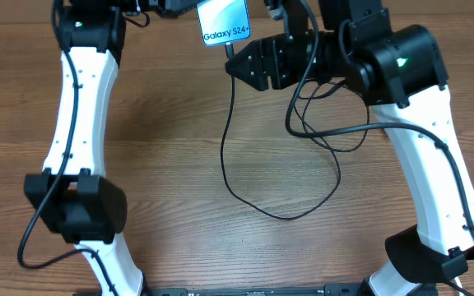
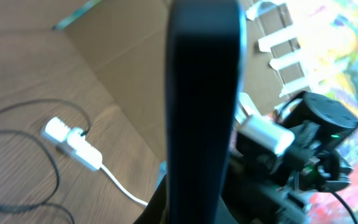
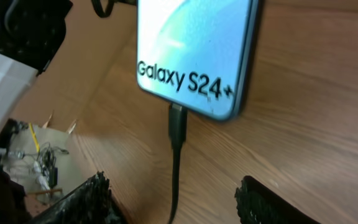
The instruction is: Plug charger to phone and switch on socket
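Note:
The charger's black connector [image 3: 177,124] is already in the phone's bottom port, so my left gripper will next go down to the bare tabletop below and let go of the phone's edge.
The phone [image 1: 225,20] is held up at the table's far edge, its bright "Galaxy S24+" screen [image 3: 191,50] facing the right wrist camera. My left gripper [image 2: 197,208] is shut on it; the left wrist view shows only the phone's dark edge [image 2: 204,93]. The charger's black connector [image 3: 177,124] sits in the phone's bottom port. Its thin cable [image 1: 229,148] hangs down and loops across the table. My right gripper [image 3: 176,199] is open just below the phone, one finger on each side of the cable without touching it. The white socket [image 2: 73,140] lies on the table, its switches too small to see.
The socket's white cord [image 2: 123,186] trails toward the right arm's base. The right arm's own black wires [image 1: 327,123] loop over the table beside the charger cable. The right arm's body [image 2: 316,124] shows behind the phone. Both arm bases stand at the near edge.

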Available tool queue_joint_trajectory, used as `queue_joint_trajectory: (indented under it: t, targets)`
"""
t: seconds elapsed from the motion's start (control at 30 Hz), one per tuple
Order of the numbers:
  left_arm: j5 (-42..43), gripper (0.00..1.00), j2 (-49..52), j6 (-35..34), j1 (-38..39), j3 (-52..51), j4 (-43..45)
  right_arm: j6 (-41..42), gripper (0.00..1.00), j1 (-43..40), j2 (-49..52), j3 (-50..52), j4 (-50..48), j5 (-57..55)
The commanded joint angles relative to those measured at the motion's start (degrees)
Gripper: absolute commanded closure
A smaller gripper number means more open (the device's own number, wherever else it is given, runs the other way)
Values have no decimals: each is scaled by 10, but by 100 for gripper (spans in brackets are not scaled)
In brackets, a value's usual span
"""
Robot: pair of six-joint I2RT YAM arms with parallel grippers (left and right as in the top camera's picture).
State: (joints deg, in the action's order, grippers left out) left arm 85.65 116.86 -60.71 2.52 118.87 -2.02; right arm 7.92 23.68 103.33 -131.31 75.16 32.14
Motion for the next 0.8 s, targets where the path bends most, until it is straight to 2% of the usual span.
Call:
queue_joint_trajectory:
  t: [0.0,0.17,0.33,0.53,0.6,0.67,0.77]
  targets:
    - [6,96,37,88,1,9,-32,13,33,-30,-19,-12,15,-12]
    - [-24,96,80,176,1,9,-99,13,33,-71,-19,-12,47,-12]
    - [-132,96,98,261,1,9,-171,13,33,-99,-19,-12,63,-13]
    - [-223,96,98,289,2,9,-186,13,29,-109,-19,-12,71,-40]
    - [-261,96,97,325,4,9,-231,13,28,-109,-19,-12,77,-49]
    - [-348,96,95,395,12,9,-320,13,29,-109,-19,-12,83,-63]
    - [-445,96,94,462,31,9,-416,13,28,-109,-19,-12,86,-71]
